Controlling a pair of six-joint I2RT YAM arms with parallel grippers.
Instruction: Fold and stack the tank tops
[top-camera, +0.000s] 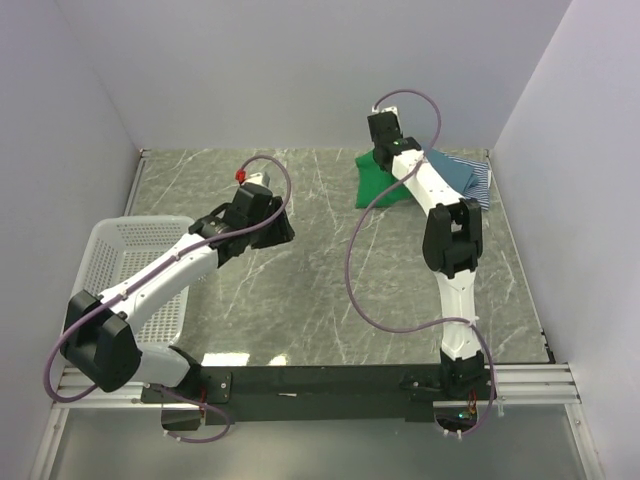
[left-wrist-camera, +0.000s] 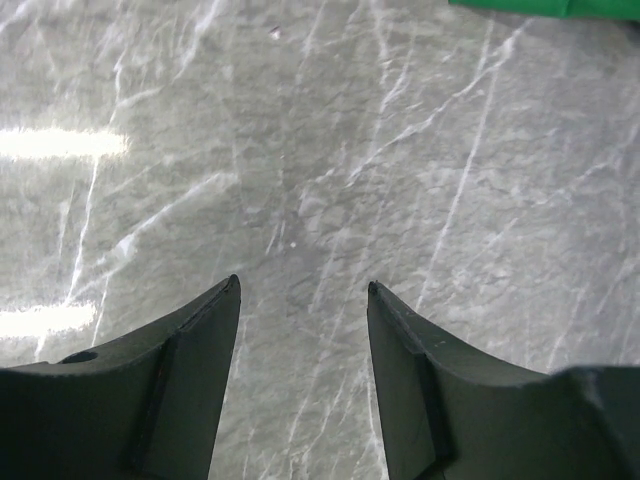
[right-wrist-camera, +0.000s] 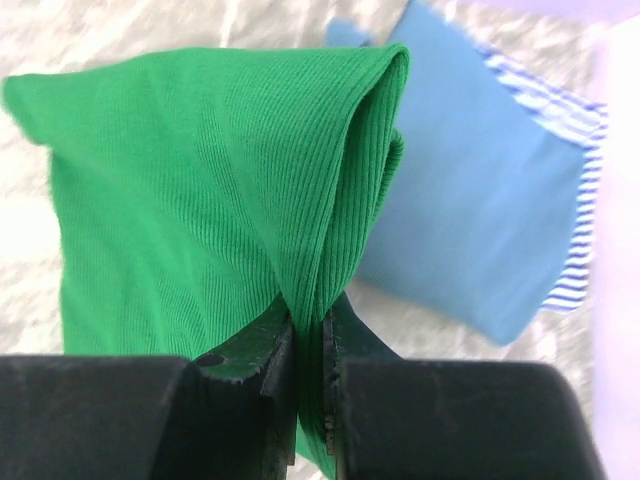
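Observation:
My right gripper will next carry the fold of the green tank top to the right in the top view, over the teal-blue tank top (top-camera: 453, 173) (right-wrist-camera: 474, 186).
The bright green tank top (top-camera: 373, 186) lies bunched at the far side of the table. My right gripper (top-camera: 386, 152) is shut on a fold of it; in the right wrist view the jaws (right-wrist-camera: 308, 322) pinch the ribbed green fabric (right-wrist-camera: 200, 180), which rises in a lifted ridge. Just right of it, the teal-blue tank top (right-wrist-camera: 470, 200) lies folded on the navy-and-white striped one (right-wrist-camera: 578, 190), seen from above as teal-blue (top-camera: 455, 168) over striped (top-camera: 484, 186). My left gripper (top-camera: 258, 186) hovers open over bare marble left of centre, nothing between its fingers (left-wrist-camera: 303, 287). An edge of the green top (left-wrist-camera: 540, 6) shows at that view's top.
A white mesh basket (top-camera: 130, 240) stands at the table's left edge, under my left arm. White walls close in the table on the left, back and right. A purple cable loops from my right arm over the middle of the marble top (top-camera: 330, 290).

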